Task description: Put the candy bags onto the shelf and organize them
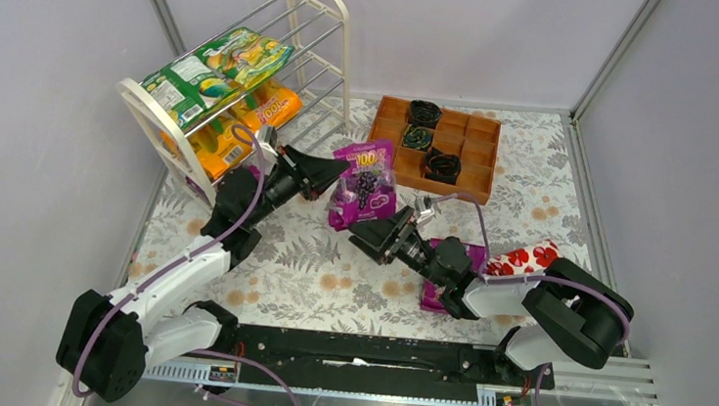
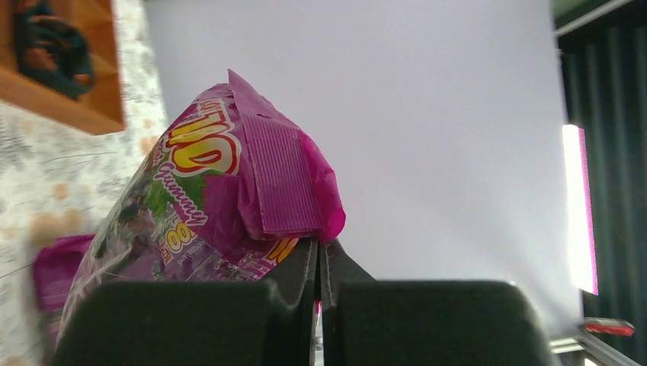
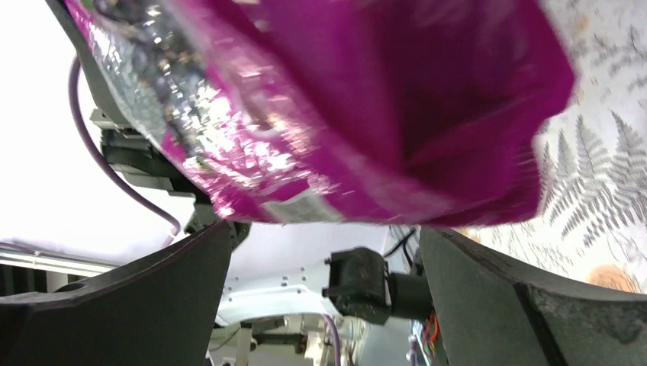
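Note:
The purple bag's loose lower edge [image 1: 366, 220] [image 3: 358, 200] hangs ungripped over my right gripper's spread fingers, so my right gripper should next move outward onto this edge and close its fingers there.
A purple candy bag [image 1: 364, 186] with grape pictures hangs above the floral tablecloth, with my left gripper [image 1: 341, 171] shut on its left edge. In the left wrist view the jaws [image 2: 319, 250] pinch the crimped seal of this bag [image 2: 206, 191]. My right gripper [image 1: 371, 227] stands open just below the bag's lower edge. In the right wrist view the bag [image 3: 366, 99] hangs over the wide-spread fingers [image 3: 152, 297] without being gripped. The shelf [image 1: 148, 111] at the back left holds two green bags [image 1: 241, 55] on its top tier and orange bags [image 1: 268, 107] below. Another purple bag [image 1: 475, 256] lies under my right arm.
An orange-brown wooden tray [image 1: 479, 135] with black coils [image 1: 423, 112] stands at the back, right of the shelf. A red-and-white floral package [image 1: 522, 260] lies beside my right arm. Grey walls close in the table on three sides.

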`<state>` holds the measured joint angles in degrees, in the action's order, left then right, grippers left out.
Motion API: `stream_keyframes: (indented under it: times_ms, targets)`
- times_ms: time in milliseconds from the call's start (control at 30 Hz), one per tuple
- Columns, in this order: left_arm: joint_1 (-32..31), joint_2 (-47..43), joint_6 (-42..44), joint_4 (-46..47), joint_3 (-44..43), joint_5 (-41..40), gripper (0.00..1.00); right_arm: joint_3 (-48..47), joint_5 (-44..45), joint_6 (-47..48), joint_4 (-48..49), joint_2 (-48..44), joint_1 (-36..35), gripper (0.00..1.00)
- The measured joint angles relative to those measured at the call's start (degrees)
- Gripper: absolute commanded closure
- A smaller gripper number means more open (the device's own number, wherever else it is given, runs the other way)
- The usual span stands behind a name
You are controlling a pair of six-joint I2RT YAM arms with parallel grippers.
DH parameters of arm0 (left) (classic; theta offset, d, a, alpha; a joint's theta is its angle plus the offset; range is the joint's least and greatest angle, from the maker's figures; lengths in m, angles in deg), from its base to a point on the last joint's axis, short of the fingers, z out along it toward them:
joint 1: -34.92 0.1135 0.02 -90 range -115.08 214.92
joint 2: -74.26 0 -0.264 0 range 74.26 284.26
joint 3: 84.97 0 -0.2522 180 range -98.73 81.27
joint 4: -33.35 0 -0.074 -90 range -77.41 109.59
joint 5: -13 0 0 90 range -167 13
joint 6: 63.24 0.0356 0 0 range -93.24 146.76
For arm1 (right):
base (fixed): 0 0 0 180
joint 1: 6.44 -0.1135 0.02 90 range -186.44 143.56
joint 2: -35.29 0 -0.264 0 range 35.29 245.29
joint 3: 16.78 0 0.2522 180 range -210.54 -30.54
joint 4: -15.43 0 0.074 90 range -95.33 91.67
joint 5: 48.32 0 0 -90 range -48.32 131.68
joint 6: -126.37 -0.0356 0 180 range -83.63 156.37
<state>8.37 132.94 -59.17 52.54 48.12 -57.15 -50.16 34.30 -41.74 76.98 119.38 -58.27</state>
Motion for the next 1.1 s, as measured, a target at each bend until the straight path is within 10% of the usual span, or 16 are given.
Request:
stream_keyframes:
  times_ms: [1100]
  targets:
    - [-0.74, -1.75, -14.12, 23.58, -3.19, -3.48, 1.0, -13.97, 15.58, 17.55, 8.79, -6.12, -0.2, 0.0]
